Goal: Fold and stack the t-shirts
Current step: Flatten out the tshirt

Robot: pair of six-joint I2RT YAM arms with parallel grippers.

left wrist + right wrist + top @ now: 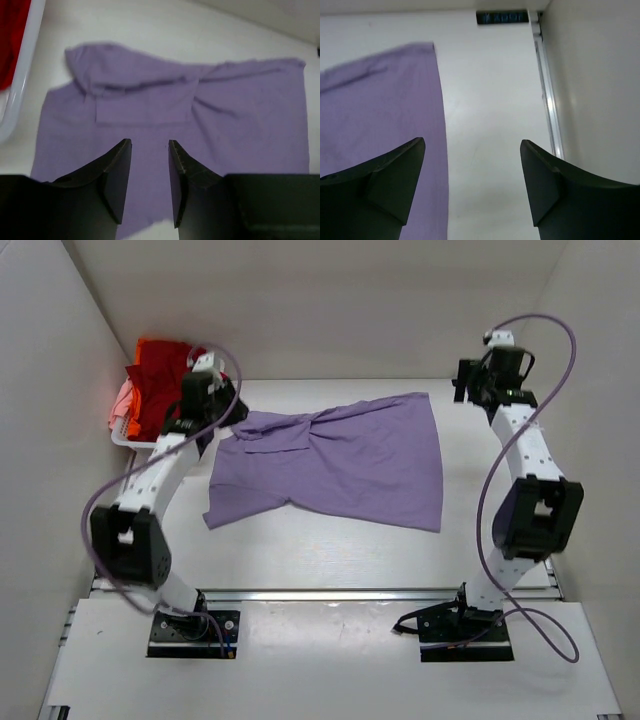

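Next, my left gripper moves back and down onto the shirt's near corner (212,521) on the basket's side, which lies flat, closer to my base.
The lavender t-shirt (340,460) lies spread on the white table, bunched and folded over along its far left part. It also shows in the left wrist view (200,110) and in the right wrist view (375,115). My left gripper (207,400) hovers above the shirt's left edge, next to the basket. Its fingers (120,170) are apart with nothing between them. My right gripper (478,385) is wide open and empty, above bare table just beyond the shirt's right edge. Red (160,385), orange (160,345) and pale pink (122,400) shirts lie heaped in the basket.
The white plastic basket (130,440) stands at the far left against the wall; its rim shows in the left wrist view (20,85). White walls enclose the table on the left, back and right. A metal rail (547,100) runs along the right wall.
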